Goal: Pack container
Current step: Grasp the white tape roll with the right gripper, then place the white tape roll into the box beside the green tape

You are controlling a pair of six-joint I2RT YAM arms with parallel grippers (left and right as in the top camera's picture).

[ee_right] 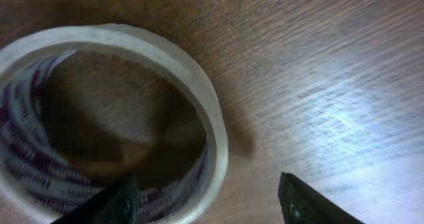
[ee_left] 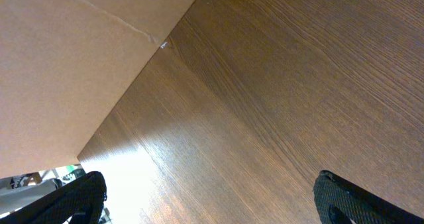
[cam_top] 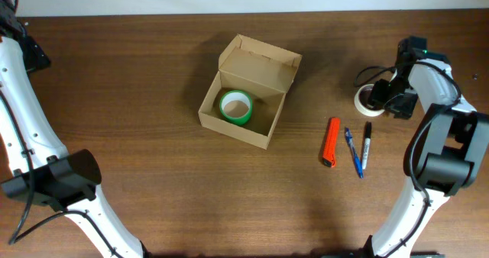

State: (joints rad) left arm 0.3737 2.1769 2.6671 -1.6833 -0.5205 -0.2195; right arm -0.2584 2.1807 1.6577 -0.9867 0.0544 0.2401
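Note:
My right gripper should move down slightly and close across the side of the white tape roll, because one finger is at the roll's hole and the other is outside that side.
The container (cam_top: 261, 67), a brown cardboard box with its flap lid standing open at the back, sits mid-table. A green tape roll (cam_top: 236, 107) lies flat inside it. A white tape roll (cam_top: 363, 98) lies on the table at the right. My right gripper (cam_top: 380, 98) is open and down at this roll. In the right wrist view the roll (ee_right: 199, 98) fills the left side, and the gripper (ee_right: 205, 197) has one finger inside the roll's hole and the other outside its wall. My left gripper (ee_left: 212, 197) is open and empty above bare wood; it is out of the overhead view.
An orange marker-like object (cam_top: 331, 142), a blue pen (cam_top: 352, 152) and a black pen (cam_top: 366, 146) lie side by side right of the box. The left arm (cam_top: 27, 136) runs along the table's left edge. A beige flat surface (ee_left: 66, 52) fills the left wrist view's upper left.

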